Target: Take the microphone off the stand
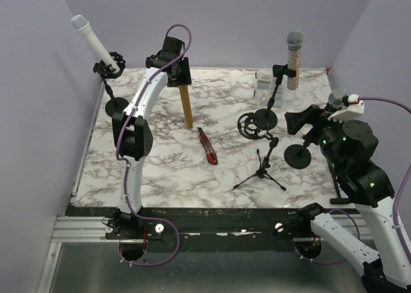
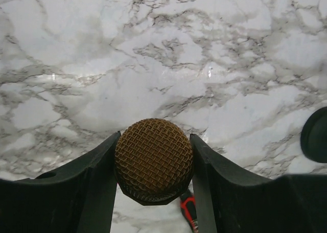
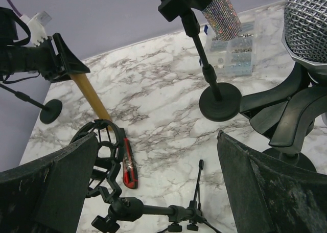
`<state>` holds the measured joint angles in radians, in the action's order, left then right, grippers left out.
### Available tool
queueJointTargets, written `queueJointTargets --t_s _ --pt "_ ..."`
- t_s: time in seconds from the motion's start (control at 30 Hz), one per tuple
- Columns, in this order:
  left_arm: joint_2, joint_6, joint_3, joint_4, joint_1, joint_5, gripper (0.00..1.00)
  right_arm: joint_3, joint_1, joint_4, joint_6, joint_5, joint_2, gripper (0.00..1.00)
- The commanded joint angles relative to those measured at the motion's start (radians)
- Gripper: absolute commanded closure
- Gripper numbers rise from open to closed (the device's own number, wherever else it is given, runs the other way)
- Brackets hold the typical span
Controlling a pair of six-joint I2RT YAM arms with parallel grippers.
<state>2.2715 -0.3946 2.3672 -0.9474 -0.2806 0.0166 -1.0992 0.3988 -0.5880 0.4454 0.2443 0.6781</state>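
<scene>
The left gripper tilts and lowers the gold microphone (image 1: 187, 105) flat onto the marble by the back wall next, since that part of the marble is empty.
My left gripper (image 1: 180, 79) is shut on a gold microphone (image 1: 187, 105) and holds it upright, its lower end at the marble table. In the left wrist view its gold mesh head (image 2: 153, 159) sits between my left gripper's (image 2: 154, 141) fingers. The shock-mount ring (image 1: 252, 124) of the tripod stand (image 1: 260, 171) is empty. My right gripper (image 1: 297, 121) is open and empty, just left of a grey-mesh microphone (image 1: 337, 99) clipped on a round-base stand (image 1: 298, 155). In the right wrist view my right gripper (image 3: 157, 141) points over the table, with that mesh head (image 3: 306, 28) at the top right.
A white microphone (image 1: 93, 41) sits on a stand at the far left. A glitter microphone (image 1: 294, 56) sits on a stand (image 1: 266, 117) at the back. A red utility knife (image 1: 207, 145) lies mid-table. A clear plastic box (image 1: 263, 87) stands near the back wall.
</scene>
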Motion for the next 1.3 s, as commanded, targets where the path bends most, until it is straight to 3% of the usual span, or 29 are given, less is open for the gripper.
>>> queueJointTargets --t_s 0.0,0.1,0.53,0.73,0.9,0.97,1.07,1.2,1.27 --pt "-0.029 -0.238 -0.169 0.279 0.055 -0.257 1.0 -0.033 -0.003 -0.02 0.008 -0.037 0.028 0.0" --pt "-0.018 -0.399 -0.242 0.432 0.069 -0.334 1.0 -0.03 -0.003 -0.016 0.021 -0.056 0.042 0.0" --pt "0.002 -1.042 -0.587 0.941 0.145 -0.223 1.0 -0.05 -0.003 -0.045 0.029 -0.057 0.057 0.0" --pt "0.055 -1.15 -0.54 0.959 0.158 -0.173 1.0 -0.055 -0.004 -0.045 0.023 -0.048 0.07 0.0" --pt "0.122 -1.349 -0.561 0.949 0.164 -0.218 1.0 -0.061 -0.004 -0.038 0.027 -0.056 0.083 0.0" --pt "0.11 -1.355 -0.588 0.963 0.163 -0.202 1.0 -0.062 -0.003 -0.036 0.028 -0.058 0.086 0.0" --pt "0.077 -1.302 -0.566 0.822 0.161 -0.142 1.0 -0.062 -0.003 -0.035 0.027 -0.057 0.092 0.0" --pt "0.023 -1.319 -0.64 0.8 0.157 -0.081 0.85 -0.062 -0.003 -0.032 0.029 -0.059 0.095 0.0" --pt "0.014 -1.338 -0.637 0.747 0.156 -0.077 0.84 -0.062 -0.003 -0.03 0.031 -0.062 0.095 0.0"
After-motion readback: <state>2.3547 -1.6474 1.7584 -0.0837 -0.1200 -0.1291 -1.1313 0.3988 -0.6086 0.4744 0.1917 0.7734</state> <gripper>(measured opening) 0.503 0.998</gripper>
